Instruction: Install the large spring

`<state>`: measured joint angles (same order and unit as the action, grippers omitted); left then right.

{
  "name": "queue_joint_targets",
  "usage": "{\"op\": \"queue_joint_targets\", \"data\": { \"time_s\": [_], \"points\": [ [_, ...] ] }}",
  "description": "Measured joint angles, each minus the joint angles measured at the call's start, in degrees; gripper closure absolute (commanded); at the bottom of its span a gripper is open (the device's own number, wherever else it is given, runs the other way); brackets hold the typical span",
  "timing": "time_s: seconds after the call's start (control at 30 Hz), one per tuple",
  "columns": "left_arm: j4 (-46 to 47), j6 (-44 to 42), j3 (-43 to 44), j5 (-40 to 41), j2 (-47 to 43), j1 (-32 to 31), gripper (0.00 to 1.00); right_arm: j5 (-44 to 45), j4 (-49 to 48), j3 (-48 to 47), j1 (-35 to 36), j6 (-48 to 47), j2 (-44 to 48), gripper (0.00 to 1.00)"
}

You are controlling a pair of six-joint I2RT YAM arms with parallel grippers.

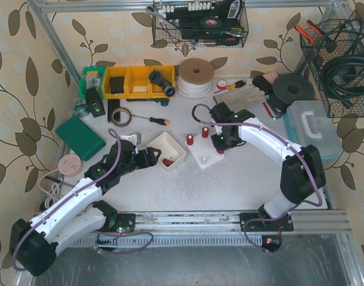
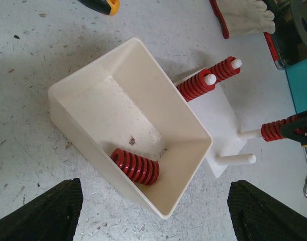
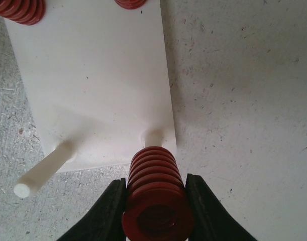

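The red spring still has bare peg showing below it, so my right gripper will move down, slide the spring to the foot of that peg [image 3: 153, 135] and release it.
My right gripper [image 3: 157, 208] is shut on a red spring [image 3: 157, 193] that is threaded over the tip of the near-right peg [image 3: 153, 136] of the white peg plate [image 3: 93, 75]. The neighbouring peg [image 3: 42, 173] is bare. Two red springs [image 2: 196, 86] [image 2: 224, 69] sit on the plate's far pegs. Another thick red spring [image 2: 135, 167] lies on its side in the white bin [image 2: 83, 80]. My left gripper [image 2: 153, 211] hovers open just left of the bin. Which loose spring is the large one I cannot tell.
The bin [image 1: 167, 150] stands close to the plate's [image 1: 207, 154] left side. A screwdriver [image 1: 152, 119], a tape roll [image 1: 120, 116] and a green box [image 1: 80, 137] lie to the left. Gloves [image 1: 241, 94] and a blue case [image 1: 313, 128] are on the right.
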<state>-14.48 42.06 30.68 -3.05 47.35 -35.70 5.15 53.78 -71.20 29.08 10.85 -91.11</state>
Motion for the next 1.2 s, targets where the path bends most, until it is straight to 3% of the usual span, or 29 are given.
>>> {"op": "queue_joint_targets", "data": {
  "time_s": [1.2],
  "points": [
    [0.1, 0.1, 0.0, 1.2, -0.2, 0.0, 0.18, 0.0, -7.9, 4.8, 0.0, 0.0, -4.5, 1.00]
  ]
}}
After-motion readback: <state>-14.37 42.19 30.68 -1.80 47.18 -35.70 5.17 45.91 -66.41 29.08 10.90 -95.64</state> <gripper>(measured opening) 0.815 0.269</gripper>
